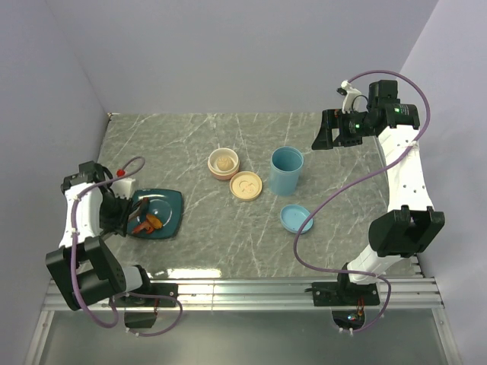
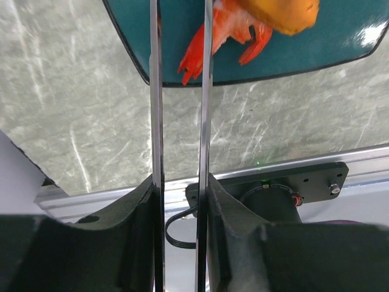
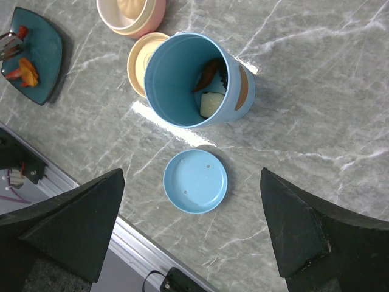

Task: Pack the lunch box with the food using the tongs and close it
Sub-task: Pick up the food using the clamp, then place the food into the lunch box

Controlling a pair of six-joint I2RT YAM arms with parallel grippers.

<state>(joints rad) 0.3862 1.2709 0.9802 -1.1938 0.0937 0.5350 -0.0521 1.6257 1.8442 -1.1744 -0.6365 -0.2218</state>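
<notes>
The blue tub's mouth [image 1: 287, 159] is open. My left gripper will next lift its tongs, then move them to the right in the top view, over it, to release.
My left gripper [image 2: 181, 182] is shut on the tongs [image 2: 157, 109], one black finger pressed on the outside of each thin metal arm. The tongs reach over the near edge of the dark teal plate [image 2: 316, 52], their tips out of the left wrist view. A red-orange shrimp piece [image 2: 226, 27] lies under the right arm, its tail between both arms, beside an orange bite [image 2: 285, 12]. The blue lunch box tub [image 3: 182, 67] stands open with three bites [image 3: 210, 91] inside. Its blue lid [image 3: 195, 181] lies below my open right gripper [image 3: 191, 176].
A pink bowl [image 1: 224, 163] holding a pale ball and a beige lid [image 1: 246, 185] sit left of the blue tub [image 1: 287, 169]. The plate [image 1: 169, 204] is at the table's left, near the left arm. An aluminium rail [image 1: 243, 293] runs along the near edge.
</notes>
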